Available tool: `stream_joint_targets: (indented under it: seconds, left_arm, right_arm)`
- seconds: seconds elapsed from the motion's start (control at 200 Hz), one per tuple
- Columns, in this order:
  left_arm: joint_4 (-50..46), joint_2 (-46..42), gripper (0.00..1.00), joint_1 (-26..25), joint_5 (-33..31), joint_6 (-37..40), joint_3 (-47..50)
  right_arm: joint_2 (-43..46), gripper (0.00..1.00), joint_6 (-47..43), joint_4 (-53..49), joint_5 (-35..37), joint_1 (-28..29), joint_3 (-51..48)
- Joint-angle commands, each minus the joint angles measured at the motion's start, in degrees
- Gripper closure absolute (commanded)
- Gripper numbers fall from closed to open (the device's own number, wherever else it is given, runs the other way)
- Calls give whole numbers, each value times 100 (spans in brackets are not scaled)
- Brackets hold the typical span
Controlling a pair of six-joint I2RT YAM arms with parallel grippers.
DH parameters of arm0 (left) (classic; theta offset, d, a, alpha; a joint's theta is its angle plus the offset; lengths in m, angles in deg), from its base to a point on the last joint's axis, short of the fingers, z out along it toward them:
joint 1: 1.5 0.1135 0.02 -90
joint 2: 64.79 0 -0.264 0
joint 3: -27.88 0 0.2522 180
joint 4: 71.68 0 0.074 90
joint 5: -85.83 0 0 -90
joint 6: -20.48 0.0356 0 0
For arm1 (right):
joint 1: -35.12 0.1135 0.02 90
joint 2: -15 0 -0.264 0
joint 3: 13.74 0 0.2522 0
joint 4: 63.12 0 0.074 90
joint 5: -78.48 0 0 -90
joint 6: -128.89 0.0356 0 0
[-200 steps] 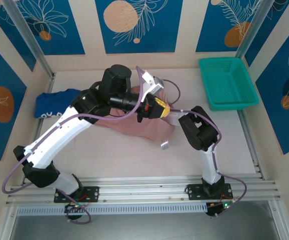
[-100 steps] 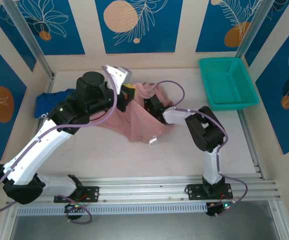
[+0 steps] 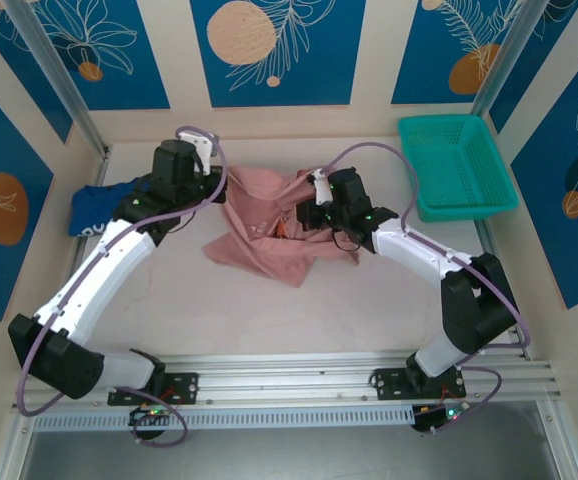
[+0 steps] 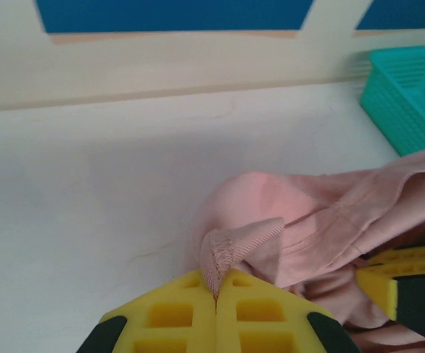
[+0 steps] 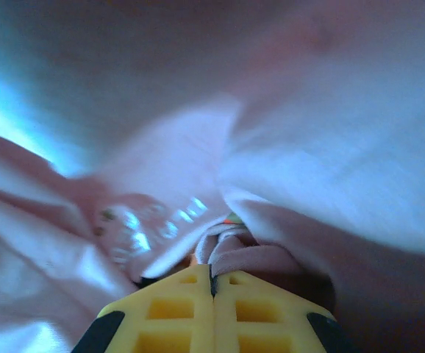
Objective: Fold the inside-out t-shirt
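The left gripper moves down and to the left next and releases the ribbed hem on the bare tabletop beside the t-shirt, since that clear patch lies below and to the left of the gripper.
The inside-out t-shirt (image 3: 269, 240) hangs crumpled over the middle of the table, dusty pink, with seams showing. My left gripper (image 3: 227, 192) is at its upper left edge. In the left wrist view, the left gripper (image 4: 216, 290) is shut on a ribbed hem of the t-shirt (image 4: 293, 213), whose folds trail off to the right. My right gripper (image 3: 302, 217) is at the upper right of the bunched cloth. Seen from the right wrist, the right gripper (image 5: 212, 271) is shut on a fold of the t-shirt (image 5: 330, 162), beside a small colourful mark.
A royal-blue garment (image 3: 99, 208) lies at the far left by the wall. A teal basket (image 3: 456, 165) stands at the back right, and its corner (image 4: 411, 95) appears in the left wrist view. A metal rail (image 3: 319, 372) runs along the near edge.
The left arm has drawn back to the left with the shirt's edge. The right arm has closed on a fold and lifted it. The shirt now hangs slack and bunched between them.
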Motion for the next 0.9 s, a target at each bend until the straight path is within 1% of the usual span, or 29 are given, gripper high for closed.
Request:
stream_joint_targets:
  seconds: [0.0, 0.035, 0.105, 0.185, 0.225, 0.31, 0.4, 0.47, 0.56, 0.68, 0.81, 0.895]
  left_arm:
    - [471, 240, 100, 0, 677, -264, 89]
    - [445, 309, 100, 1, 572, -272, 82]
    - [262, 470, 100, 32, 125, -338, -8]
    - [132, 649, 100, 154, -297, -395, -51]
    - [112, 737, 100, 256, -408, -454, -23]
    - [175, 903, 100, 577, -356, -675, 131]
    - [293, 997, 100, 838, -321, -840, 381]
    - [370, 1039, 100, 976, -303, -900, 601]
    - [404, 1061, 100, 1000, -411, -858, 873]
    - [573, 957, 100, 1162, -516, -982, 1514]
    - [883, 721, 100, 1553, -501, -1259, 2331]
    - [1116, 545, 100, 1788, -390, -1441, 2843]
  right_arm:
    - [64, 100, 161, 302, -813, -9, 439]
    - [68, 100, 174, 308, -963, -18, 530]
    - [119, 100, 163, 302, -1219, -23, 638]
    - [300, 100, 158, 364, -1450, -81, 590]
    - [408, 100, 148, 413, -1612, -140, 551]
    - [612, 100, 217, 549, -1949, -321, 445]
    - [755, 100, 201, 579, -2149, -477, 380]
    - [830, 100, 154, 571, -2193, -569, 368]
    - [925, 100, 227, 584, -2154, -733, 409]
    - [1083, 100, 525, 732, -2269, -1079, 602]
    - [1389, 100, 594, 760, -2305, -1347, 810]
    - [1627, 100, 607, 746, -2290, -1480, 771]
